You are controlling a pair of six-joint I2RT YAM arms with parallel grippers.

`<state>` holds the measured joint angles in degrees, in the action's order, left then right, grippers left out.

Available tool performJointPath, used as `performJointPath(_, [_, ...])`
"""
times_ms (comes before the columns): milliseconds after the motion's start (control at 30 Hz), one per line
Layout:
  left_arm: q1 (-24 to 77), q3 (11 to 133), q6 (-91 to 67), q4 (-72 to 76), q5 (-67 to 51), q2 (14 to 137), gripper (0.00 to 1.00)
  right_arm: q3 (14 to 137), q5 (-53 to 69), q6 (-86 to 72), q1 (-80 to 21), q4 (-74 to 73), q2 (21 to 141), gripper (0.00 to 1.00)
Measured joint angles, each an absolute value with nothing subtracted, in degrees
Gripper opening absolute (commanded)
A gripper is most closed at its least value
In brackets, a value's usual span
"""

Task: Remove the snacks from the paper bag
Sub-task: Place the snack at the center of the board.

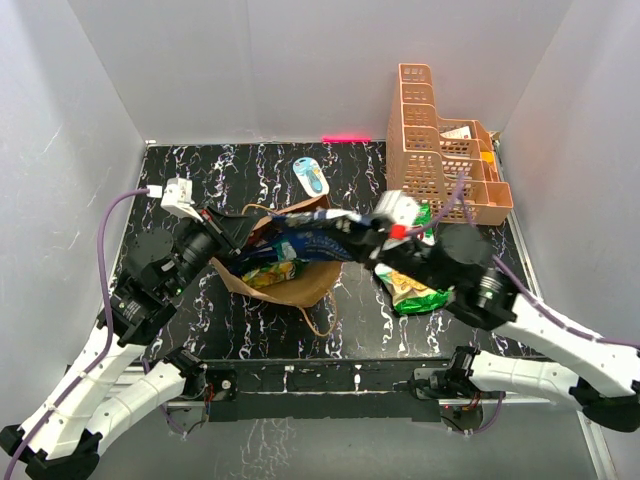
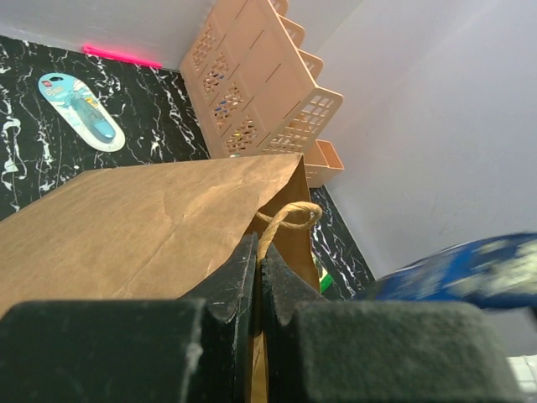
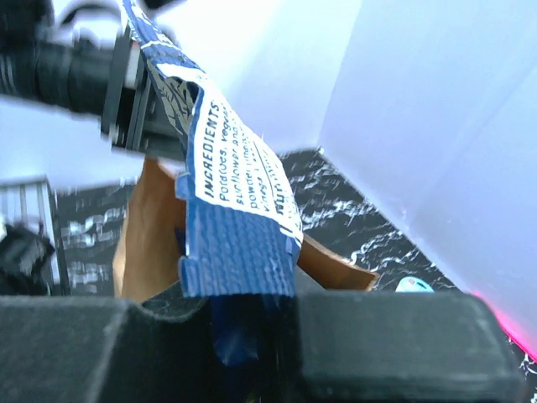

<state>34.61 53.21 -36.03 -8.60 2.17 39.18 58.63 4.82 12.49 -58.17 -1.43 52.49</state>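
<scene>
The right gripper swings over the green-and-white snack (image 1: 415, 292), to the right in the top view, next, then lowers and releases the blue packet.
The brown paper bag (image 1: 300, 288) stands open left of centre, mouth upward. My left gripper (image 1: 236, 232) is shut on its twisted handle (image 2: 289, 218) at the bag's upper rim (image 2: 143, 227). Over the mouth, my right gripper (image 1: 352, 236) is shut on the crimped end of a blue snack packet (image 1: 308, 238), which hangs in the air above the bag (image 3: 237, 193). A yellow-green packet (image 1: 268, 272) shows inside the bag. A green-and-white snack (image 1: 415, 292) lies on the table under the right arm.
An orange lattice basket (image 1: 440, 150) stands at the back right, with the top end of that same green-and-white packet (image 1: 426, 214) just in front of it. A blue-white oval object (image 1: 311, 177) lies at the back centre. White walls enclose the black marbled table (image 1: 200, 170) on three sides.
</scene>
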Motion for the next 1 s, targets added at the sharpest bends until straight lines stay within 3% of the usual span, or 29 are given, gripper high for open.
performJointPath(367, [34.6, 53.2, -36.0, -11.0, 3.9, 38.9, 0.0, 71.7, -23.4, 3.7, -58.4, -12.4, 49.5, 0.08])
performJointPath(633, [34.6, 53.2, -35.6, -11.2, 4.1, 38.8, 0.0, 69.0, -48.4, 2.7, -58.2, -29.0, 51.7, 0.08])
performJointPath(800, [34.6, 53.3, -35.1, -11.5, 4.0, 38.8, 0.0, 62.0, -46.6, -4.8, -53.5, -35.0, 51.9, 0.08])
performJointPath(1000, [34.6, 54.0, -34.5, -12.2, 4.0, 38.8, 0.0, 54.8, -31.0, -19.1, -35.1, -32.9, 53.3, 0.08])
